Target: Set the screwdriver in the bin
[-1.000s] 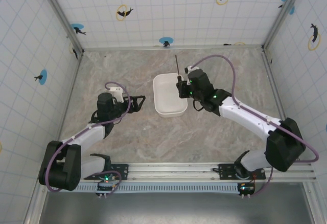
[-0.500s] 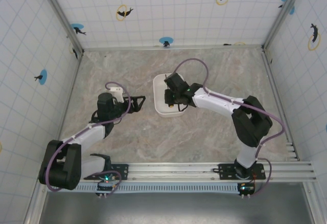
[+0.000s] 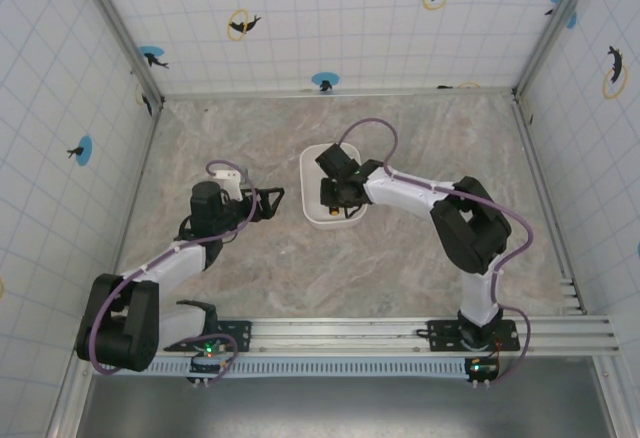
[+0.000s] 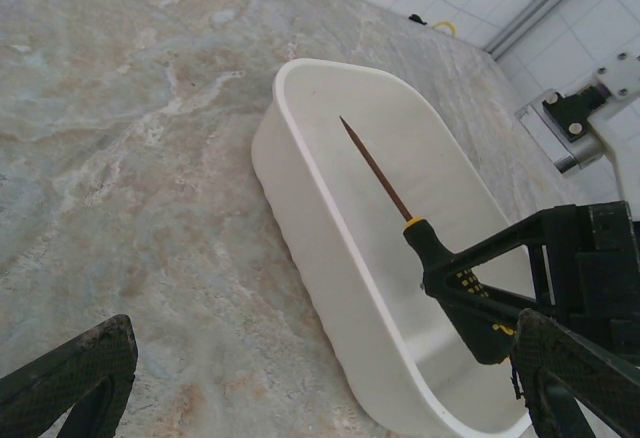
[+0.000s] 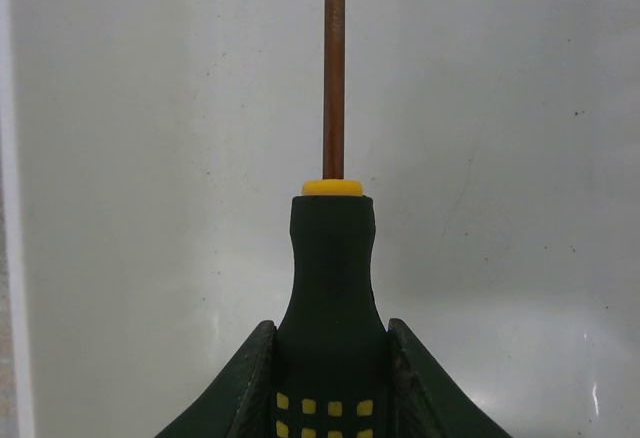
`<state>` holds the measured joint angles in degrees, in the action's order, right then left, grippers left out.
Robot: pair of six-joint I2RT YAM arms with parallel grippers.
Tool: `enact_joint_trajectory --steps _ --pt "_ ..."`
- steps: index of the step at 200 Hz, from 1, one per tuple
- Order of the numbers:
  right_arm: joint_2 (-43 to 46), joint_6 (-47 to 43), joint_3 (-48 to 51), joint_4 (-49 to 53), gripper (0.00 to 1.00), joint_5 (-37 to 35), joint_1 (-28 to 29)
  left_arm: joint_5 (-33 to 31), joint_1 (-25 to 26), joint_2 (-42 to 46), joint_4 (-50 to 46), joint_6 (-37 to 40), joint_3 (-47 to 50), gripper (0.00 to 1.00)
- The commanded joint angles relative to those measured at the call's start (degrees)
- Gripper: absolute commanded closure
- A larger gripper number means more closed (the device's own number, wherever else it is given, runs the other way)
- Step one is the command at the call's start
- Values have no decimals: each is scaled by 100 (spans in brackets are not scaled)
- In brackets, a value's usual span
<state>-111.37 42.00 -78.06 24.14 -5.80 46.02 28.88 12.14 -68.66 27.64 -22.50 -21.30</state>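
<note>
The screwdriver's handle and stem already hang inside the bin's rim, so my right gripper will lower the screwdriver [image 4: 440, 263] toward the bin's white bottom and release it.
The white bin [image 3: 310, 163] sits mid-table. My right gripper [image 3: 336, 192] hangs over its inside, shut on the screwdriver. In the right wrist view the black handle with yellow squares [image 5: 330, 288] is clamped between both fingers, and the thin shaft points away over the bin's white floor [image 5: 520, 158]. From the left wrist view the screwdriver [image 4: 440, 263] is held above the bin's interior, inside the rim [image 4: 300, 173], shaft slanting toward the far end. My left gripper [image 3: 274, 199] stands open just left of the bin, nothing between its fingers [image 4: 70, 373].
Marbled tabletop [image 3: 430, 138] surrounds the bin, with tiled walls on three sides. The right arm's purple cable [image 3: 365, 128] loops above the bin's far end. A rail [image 3: 340, 333] runs along the near edge.
My right gripper has swung left with the screwdriver, from the bin's right rim to over its inside. The left arm has not moved.
</note>
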Motion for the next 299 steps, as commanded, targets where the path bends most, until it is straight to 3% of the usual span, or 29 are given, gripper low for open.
enact_joint_trajectory --steps 1,64,103,150,181,205,260,299 --pt "-185 111 -271 95 95 -41 -51 -41 49 -42 32 113 42 2" --pt "-535 83 -464 160 87 -122 -89 -41 43 -42 12 115 44 2" --pt "-643 71 -493 161 60 -155 -106 -46 41 -7 -46 125 39 2" --pt "-552 72 -499 190 55 -147 -134 -91 43 74 -135 156 38 2" --pt "-156 -35 -572 429 44 -253 -120 -261 41 233 -444 309 -81 3" --pt "267 -278 -790 832 32 -358 -119 -676 49 476 -855 520 -320 2" --pt "1422 -1360 -1100 1549 23 -74 -227 -2225 45 1123 -1208 1162 -737 2" --pt "2847 -2978 1 920 22 -855 -621 -3267 43 1469 -570 1952 -489 2"
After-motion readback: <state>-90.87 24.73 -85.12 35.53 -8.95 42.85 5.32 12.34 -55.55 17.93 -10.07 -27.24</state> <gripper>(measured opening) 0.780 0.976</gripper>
